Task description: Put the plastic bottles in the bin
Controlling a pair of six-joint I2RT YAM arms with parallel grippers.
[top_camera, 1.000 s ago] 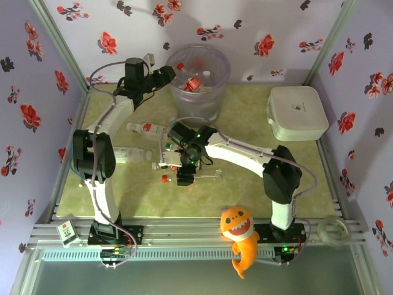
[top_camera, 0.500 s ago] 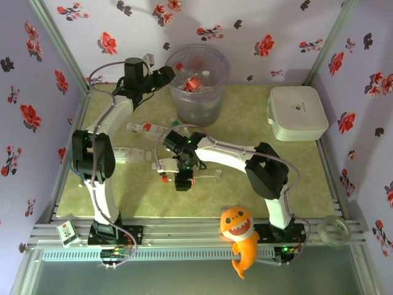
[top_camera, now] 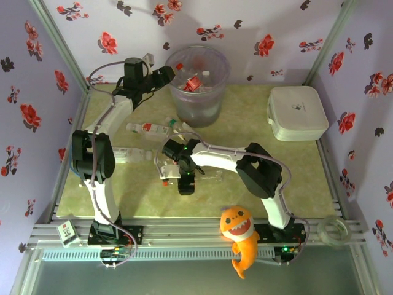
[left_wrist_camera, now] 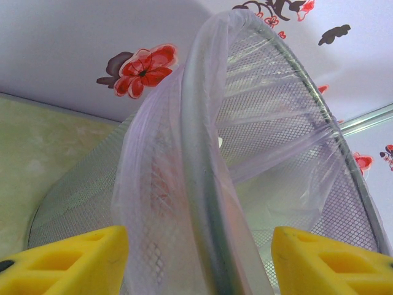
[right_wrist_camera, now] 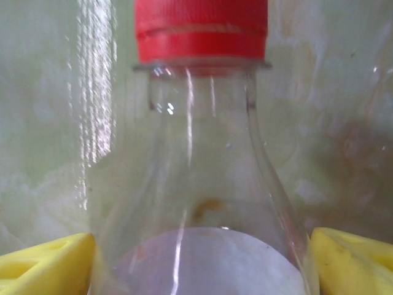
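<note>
My right gripper stays low where it is and closes there next, since the red-capped bottle's shoulder (right_wrist_camera: 201, 255) already sits between both open yellow fingers.
The bin (top_camera: 212, 101) stands at the back with several plastic bottles (top_camera: 194, 82) inside. My left gripper (top_camera: 168, 74) hovers at its left rim, open; in the left wrist view the bin's rim (left_wrist_camera: 206, 184) runs between the two yellow fingers (left_wrist_camera: 67, 261) without touching them. More bottles lie on the mat: a red-labelled one (top_camera: 151, 128), a clear one (top_camera: 131, 155) and a red-capped one (top_camera: 209, 177). My right gripper (top_camera: 185, 183) is down over the red-capped bottle (right_wrist_camera: 196, 184), open, with a finger close on each side of the bottle's shoulder.
A white lidded box (top_camera: 298, 112) sits at the back right. An orange toy fish (top_camera: 241, 236) and a tape roll (top_camera: 334, 230) rest on the front rail. Flowered walls close in the left, back and right sides.
My right gripper's jaws have widened and it has sunk a little onto the red-capped bottle, while the right arm's elbow swung left. The left arm has not moved.
</note>
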